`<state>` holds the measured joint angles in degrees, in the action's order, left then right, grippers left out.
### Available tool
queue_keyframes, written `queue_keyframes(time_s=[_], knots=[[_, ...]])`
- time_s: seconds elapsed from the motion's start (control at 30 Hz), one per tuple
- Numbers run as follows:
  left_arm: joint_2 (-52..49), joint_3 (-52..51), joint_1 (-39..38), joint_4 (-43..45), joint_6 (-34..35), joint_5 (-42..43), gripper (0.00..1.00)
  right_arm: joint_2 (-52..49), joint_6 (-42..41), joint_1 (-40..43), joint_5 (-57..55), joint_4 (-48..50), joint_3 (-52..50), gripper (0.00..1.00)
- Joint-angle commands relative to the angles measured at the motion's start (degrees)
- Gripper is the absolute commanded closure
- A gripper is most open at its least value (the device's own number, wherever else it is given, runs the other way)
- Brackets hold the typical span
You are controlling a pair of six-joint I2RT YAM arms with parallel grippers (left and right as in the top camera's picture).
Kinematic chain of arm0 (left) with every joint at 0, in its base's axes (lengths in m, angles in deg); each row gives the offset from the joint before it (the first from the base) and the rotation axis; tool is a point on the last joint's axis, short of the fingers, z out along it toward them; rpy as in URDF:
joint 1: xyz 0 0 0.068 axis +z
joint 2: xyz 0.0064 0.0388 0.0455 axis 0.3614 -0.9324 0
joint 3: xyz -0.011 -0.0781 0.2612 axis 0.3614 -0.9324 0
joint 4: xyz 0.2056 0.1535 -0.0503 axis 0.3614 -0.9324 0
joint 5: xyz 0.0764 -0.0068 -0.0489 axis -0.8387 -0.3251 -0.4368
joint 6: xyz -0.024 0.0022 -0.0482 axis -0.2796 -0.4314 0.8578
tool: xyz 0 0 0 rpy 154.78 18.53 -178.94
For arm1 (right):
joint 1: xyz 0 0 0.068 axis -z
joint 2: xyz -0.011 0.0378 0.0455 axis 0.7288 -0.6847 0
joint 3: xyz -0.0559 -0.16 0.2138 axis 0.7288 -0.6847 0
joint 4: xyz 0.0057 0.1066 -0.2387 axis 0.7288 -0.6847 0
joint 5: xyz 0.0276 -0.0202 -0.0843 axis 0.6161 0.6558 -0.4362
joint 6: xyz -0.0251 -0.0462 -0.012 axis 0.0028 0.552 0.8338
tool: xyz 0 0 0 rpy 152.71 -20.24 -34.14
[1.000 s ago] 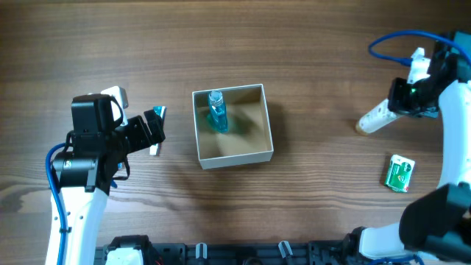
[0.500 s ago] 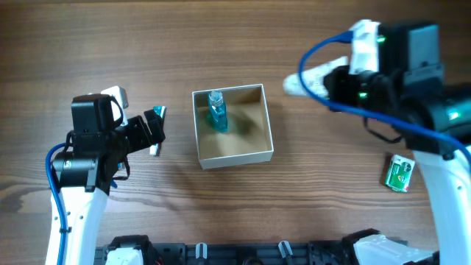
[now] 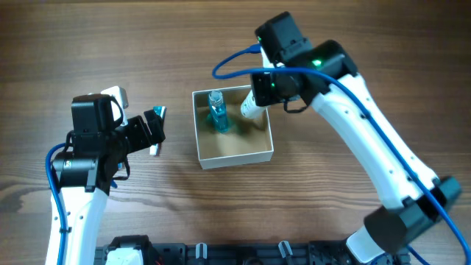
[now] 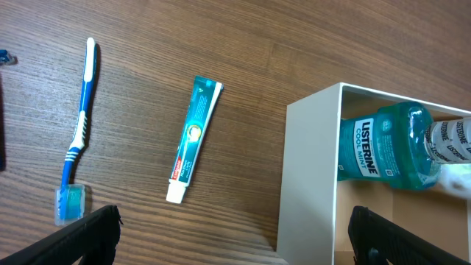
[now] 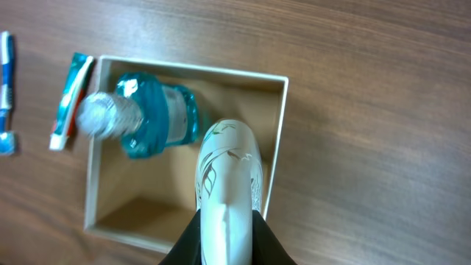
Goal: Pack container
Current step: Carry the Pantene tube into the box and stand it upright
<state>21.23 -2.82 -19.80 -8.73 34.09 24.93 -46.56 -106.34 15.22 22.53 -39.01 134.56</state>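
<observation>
I need to lower my right gripper next and move it gently outward beside the mouthwash bottle. It should go into the bare bottom of the box that shows between the white tube [image 3: 249, 108] and the box's far side.
The container [image 3: 235, 157] is a small square white box with a tan inside, at the table's middle. It also shows in the left wrist view [image 4: 309, 169] and the right wrist view [image 5: 190, 68]. A blue mouthwash bottle [image 3: 217, 114] stands in its back left part [image 5: 158, 125] [image 4: 379, 147]. My right gripper [image 3: 257, 98] [image 5: 227, 235] is shut on a white tube [image 3: 249, 108] [image 5: 228, 173] and holds it over the box's back right part, near the right wall. My left gripper [image 3: 153, 129] [image 4: 232, 239] is open and empty, left of the box.
A blue-and-white toothbrush [image 4: 79, 132] and a teal toothpaste tube [image 4: 193, 140] lie on the wooden table left of the box, under my left gripper. Both also show at the left edge of the right wrist view, toothpaste [image 5: 70, 103] and toothbrush [image 5: 6, 88].
My right arm has swung from the far right of the table to over the box, carrying the white tube. The left arm has not moved.
</observation>
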Motion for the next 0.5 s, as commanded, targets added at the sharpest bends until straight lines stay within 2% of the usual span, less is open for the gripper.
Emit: queue_keyframes(time_s=[0.0, 0.4, 0.43, 0.47], knots=[[-0.07, 0.94, -0.28, 0.15, 0.31, 2.19, 0.00, -2.47, -1.46, -0.09, -2.38, 3.06, 1.18, 0.96], [-0.07, 0.94, -0.28, 0.15, 0.31, 2.19, 0.00, -9.03, -2.14, -0.09, -3.23, 6.23, 1.16, 0.96], [-0.07, 0.94, -0.28, 0.15, 0.31, 2.19, 0.00, -9.11, -2.10, -0.09, -3.23, 6.19, 1.16, 0.94], [-0.07, 0.94, -0.28, 0.15, 0.31, 2.19, 0.00, -9.18, -2.12, -0.09, -3.23, 6.19, 1.16, 0.89]])
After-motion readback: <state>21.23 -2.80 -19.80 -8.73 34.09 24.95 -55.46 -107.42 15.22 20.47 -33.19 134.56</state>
